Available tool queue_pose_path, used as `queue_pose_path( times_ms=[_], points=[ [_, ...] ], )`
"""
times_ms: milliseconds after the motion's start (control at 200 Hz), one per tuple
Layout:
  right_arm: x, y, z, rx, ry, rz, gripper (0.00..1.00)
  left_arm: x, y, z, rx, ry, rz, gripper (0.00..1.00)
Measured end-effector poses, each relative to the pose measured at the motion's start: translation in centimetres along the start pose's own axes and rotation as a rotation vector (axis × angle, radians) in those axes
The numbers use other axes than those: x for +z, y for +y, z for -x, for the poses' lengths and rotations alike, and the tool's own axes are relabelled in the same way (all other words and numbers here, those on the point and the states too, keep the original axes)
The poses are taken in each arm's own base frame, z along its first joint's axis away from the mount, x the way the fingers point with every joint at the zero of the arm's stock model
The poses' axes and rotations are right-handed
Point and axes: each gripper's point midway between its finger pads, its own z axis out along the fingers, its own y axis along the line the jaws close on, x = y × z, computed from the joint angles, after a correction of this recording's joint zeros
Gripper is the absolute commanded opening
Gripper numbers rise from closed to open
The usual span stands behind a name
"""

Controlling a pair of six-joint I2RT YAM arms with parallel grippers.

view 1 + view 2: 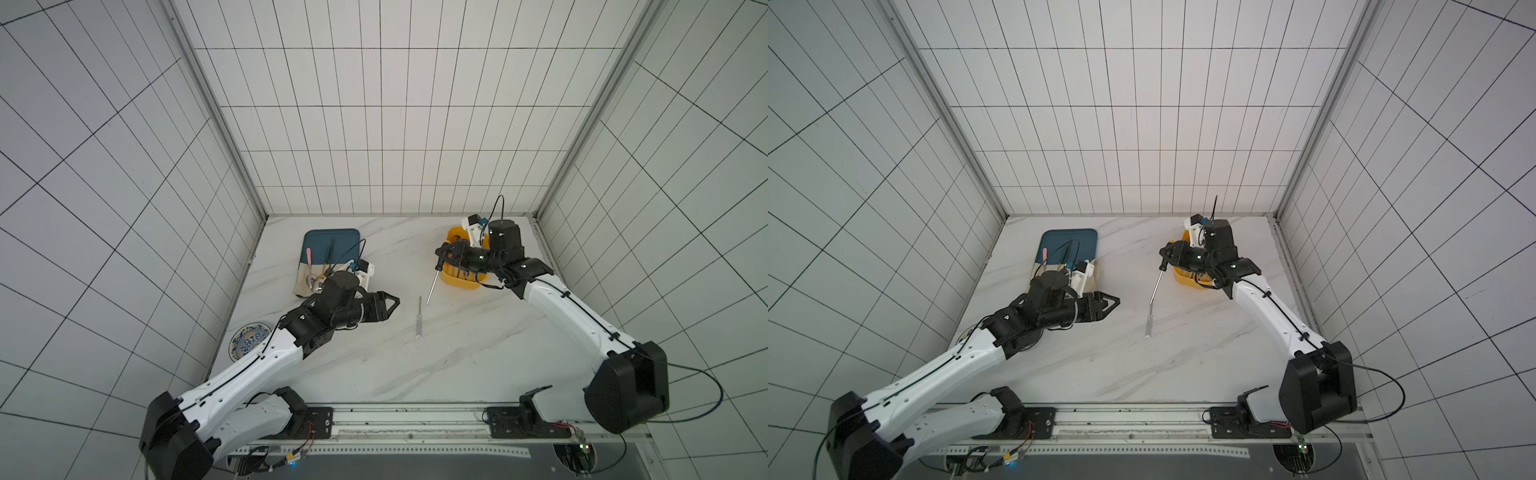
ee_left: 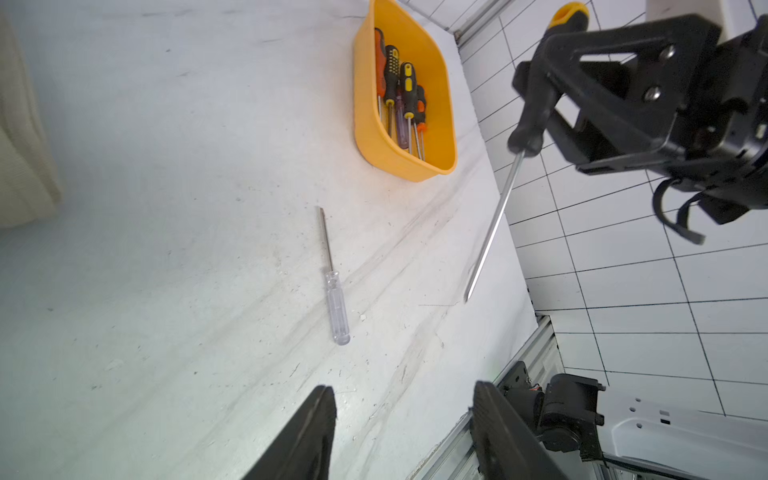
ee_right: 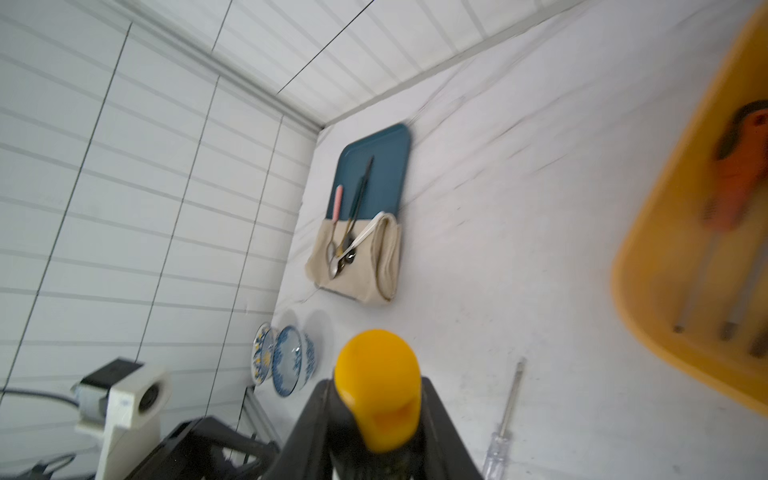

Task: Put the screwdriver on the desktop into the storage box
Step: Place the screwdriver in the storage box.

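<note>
My right gripper moves over the yellow storage box next, tilts the screwdriver downward, and lowers it to release the handle, because the screwdriver's tip still hangs outside.
My right gripper is shut on the black handle of a long screwdriver with a yellow cap. It hangs tip-down above the desktop, beside the yellow storage box. The box holds several screwdrivers. A clear-handled screwdriver lies flat on the desktop between the arms; the wrist views show it too. My left gripper is open and empty, to the left of it and pointing toward it. Bare desktop shows between its fingertips.
A dark teal tray with cutlery and a beige cloth sits at the back left, behind my left wrist. A patterned plate and bowls lie by the left wall. Tiled walls enclose three sides.
</note>
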Motion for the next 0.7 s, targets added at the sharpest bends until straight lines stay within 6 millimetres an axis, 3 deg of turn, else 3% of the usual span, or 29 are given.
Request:
queue_pose_path(
  times_ms=[165, 315, 465, 699],
  points=[
    [0.0, -7.0, 5.8, 0.034, -0.092, -0.295, 0.07, -0.1, 2.1, -1.1, -0.030, 0.024, 0.080, 0.57],
    [1.6, -12.1, 8.6, 0.048, -0.099, -0.479, 0.07, -0.3, 2.8, -1.7, -0.039, 0.040, 0.111, 0.57],
    [4.6, -15.8, 9.2, 0.049, -0.055, -0.584, 0.07, -0.8, 3.0, -1.8, -0.044, 0.030, 0.116, 0.57],
    [7.6, -19.9, 7.6, 0.049, 0.039, -0.674, 0.09, -1.1, 3.6, -2.1, -0.048, 0.023, 0.129, 0.58]
  ],
)
